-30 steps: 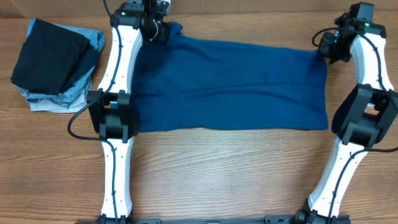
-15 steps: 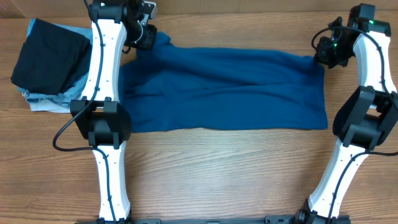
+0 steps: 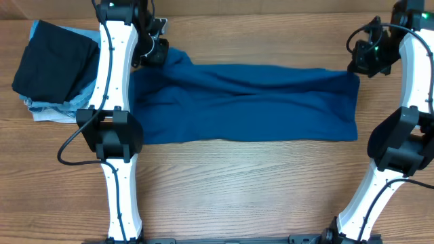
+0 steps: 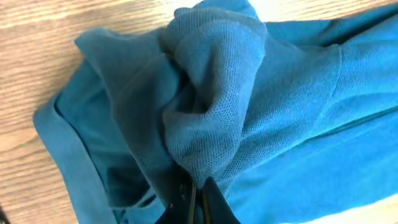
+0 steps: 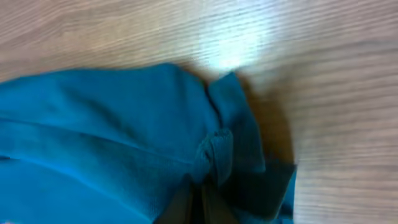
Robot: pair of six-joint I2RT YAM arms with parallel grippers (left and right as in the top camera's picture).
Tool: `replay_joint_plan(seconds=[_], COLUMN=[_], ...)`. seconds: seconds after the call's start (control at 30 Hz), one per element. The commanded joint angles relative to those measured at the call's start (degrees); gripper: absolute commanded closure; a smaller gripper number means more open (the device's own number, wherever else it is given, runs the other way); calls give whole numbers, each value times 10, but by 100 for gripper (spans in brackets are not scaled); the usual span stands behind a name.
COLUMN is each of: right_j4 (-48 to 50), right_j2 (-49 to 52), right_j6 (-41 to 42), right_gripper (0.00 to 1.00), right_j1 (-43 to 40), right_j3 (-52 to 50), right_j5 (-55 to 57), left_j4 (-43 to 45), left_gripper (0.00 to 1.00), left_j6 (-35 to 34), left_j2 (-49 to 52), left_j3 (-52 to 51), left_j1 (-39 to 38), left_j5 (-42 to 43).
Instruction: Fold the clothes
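The blue garment's far edge is up. My left gripper draws back and down toward the garment's near edge next, then releases the garment's corner.
A blue garment (image 3: 251,102) lies spread across the wooden table, its far edge lifted and rippled. My left gripper (image 3: 157,51) is shut on the garment's far left corner, which bunches up over the fingers in the left wrist view (image 4: 198,193). My right gripper (image 3: 363,62) is shut on the far right corner; the right wrist view (image 5: 202,190) shows the cloth (image 5: 112,137) pinched between the fingers. The garment's near edge rests flat on the table.
A stack of folded clothes (image 3: 57,68), dark on top and light blue beneath, sits at the far left. The bases of both arms stand at the front edge. Bare wooden table (image 3: 251,190) lies in front of the garment.
Both grippers have drawn the garment's far corners toward the front. The left arm swung left, then nearer. The far edge now lies lower and folds over itself.
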Motion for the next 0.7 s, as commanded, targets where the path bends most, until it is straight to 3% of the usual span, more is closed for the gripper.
replay_joint_plan(seconds=[0.0,0.23,0.53,0.67], right_j4=[-35,-130,-129,-116], right_j2=[-31,-31,-31,-31], right_j6=[-4,38,57,61], right_gripper=[96,96,96,96], right_j1=[3,3,16,20], right_j3=[9,8,-98,-130], right_j5=[-3,-3,-3,12], left_j4=[-10,-56,-85,-85], left_gripper=[96,96,96,96], left_j6=[-17,-45,-77,-97], left_j2=[-38,-63,-63,-63], left_j3=[12,12,-8,-90], left_j1=[5,4,-24,-42], left_j5=[9,-8,-22,-58])
